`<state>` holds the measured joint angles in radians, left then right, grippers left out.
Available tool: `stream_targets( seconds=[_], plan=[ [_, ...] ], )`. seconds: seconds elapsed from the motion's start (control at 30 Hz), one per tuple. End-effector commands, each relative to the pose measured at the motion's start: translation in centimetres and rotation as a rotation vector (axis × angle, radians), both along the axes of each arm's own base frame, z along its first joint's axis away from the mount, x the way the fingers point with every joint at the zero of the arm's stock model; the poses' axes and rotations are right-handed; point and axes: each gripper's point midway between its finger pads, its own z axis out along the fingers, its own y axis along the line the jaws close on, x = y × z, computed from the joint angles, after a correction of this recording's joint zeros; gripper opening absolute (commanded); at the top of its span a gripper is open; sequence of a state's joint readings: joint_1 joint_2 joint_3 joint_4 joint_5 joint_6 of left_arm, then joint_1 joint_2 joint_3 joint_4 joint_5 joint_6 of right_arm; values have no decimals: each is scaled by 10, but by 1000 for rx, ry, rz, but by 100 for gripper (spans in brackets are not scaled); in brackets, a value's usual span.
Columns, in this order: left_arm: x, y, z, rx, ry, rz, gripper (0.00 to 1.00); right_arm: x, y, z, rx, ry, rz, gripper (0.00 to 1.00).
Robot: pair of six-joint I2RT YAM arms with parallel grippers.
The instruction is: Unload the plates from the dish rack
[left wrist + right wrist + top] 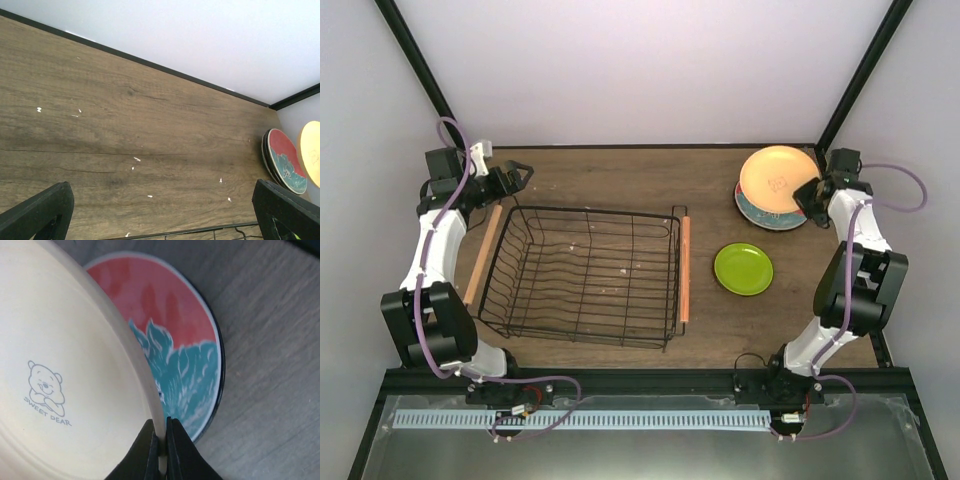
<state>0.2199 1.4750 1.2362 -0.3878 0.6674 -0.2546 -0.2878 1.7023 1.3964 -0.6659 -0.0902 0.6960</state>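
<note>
Next, my right gripper will lower to lay the yellow-orange plate onto the red-and-teal plate (760,214), because it still hangs tilted above that stack.
The black wire dish rack (582,275) with two wooden handles sits left of centre and holds no plates. My right gripper (813,192) is shut on the rim of the yellow-orange plate (777,175), holding it tilted over the stack topped by the red-and-teal plate (760,214) at the far right. In the right wrist view the fingers (160,450) pinch the pale plate rim (75,365) above the red-and-teal plate (185,350). A lime green plate (743,269) lies flat right of the rack. My left gripper (520,178) is open and empty behind the rack's far left corner.
The left wrist view shows bare wooden table (125,125) with white specks, the rack's top wire (200,231) at the bottom, and the plate stack (285,160) far right. Black frame posts stand at both back corners (420,70).
</note>
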Motion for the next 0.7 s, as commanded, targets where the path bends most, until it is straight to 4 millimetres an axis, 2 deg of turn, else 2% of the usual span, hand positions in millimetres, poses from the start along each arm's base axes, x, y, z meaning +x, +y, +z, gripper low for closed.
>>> stream_targets(
  seconds=[0.0,0.2,0.43,0.67],
  plan=[
    [4,-2,15,4,-32,-15,100,0,5,1,26,-74,52,1],
    [2,-2,16,17,-29,-16,100,0,7,-33,57,-35,52,1],
    [-1,0,16,29,-27,-7,100,9,-1,-51,60,3,42,1],
    [-3,1,16,41,-27,-2,100,9,-13,-67,99,47,3,1]
  ],
)
